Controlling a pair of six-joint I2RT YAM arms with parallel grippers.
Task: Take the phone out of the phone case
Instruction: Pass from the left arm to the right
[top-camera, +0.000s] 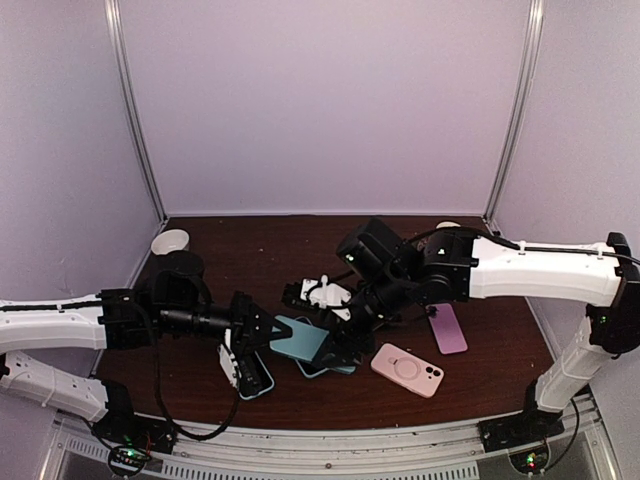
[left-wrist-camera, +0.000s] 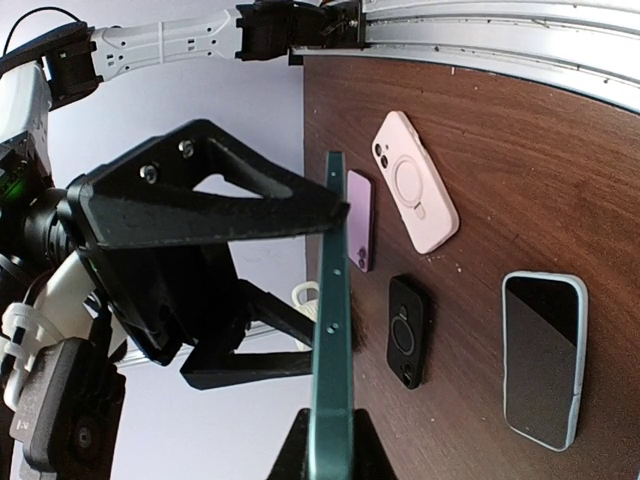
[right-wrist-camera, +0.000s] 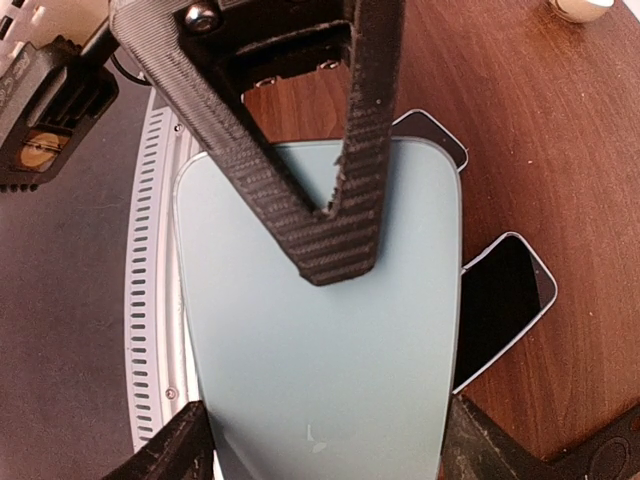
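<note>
My right gripper tips downward next and lowers the teal phone (top-camera: 300, 338) onto the table beside the small black case, since bare wood there leaves room to release it.
A teal phone (top-camera: 300, 338) hangs above the table between both arms, and I cannot tell case from phone on it. My left gripper (top-camera: 272, 338) is shut on its two flat faces. In the left wrist view it stands edge-on (left-wrist-camera: 332, 300) between that gripper's jaws (left-wrist-camera: 330, 448). In the right wrist view its pale back (right-wrist-camera: 320, 340) fills the middle, with a ribbed left finger (right-wrist-camera: 335, 210) pressed on it. My right gripper (right-wrist-camera: 325, 455) straddles the phone's width, one finger against each long edge, and sits here (top-camera: 340, 345) in the top view.
On the brown table lie a pink case (left-wrist-camera: 415, 180), a purple phone (left-wrist-camera: 360, 220), a small black case (left-wrist-camera: 407, 330) and a dark-screened phone in a light blue case (left-wrist-camera: 545, 358). A white cup (top-camera: 170, 242) stands at the back left. A white object (top-camera: 325, 292) lies behind the grippers.
</note>
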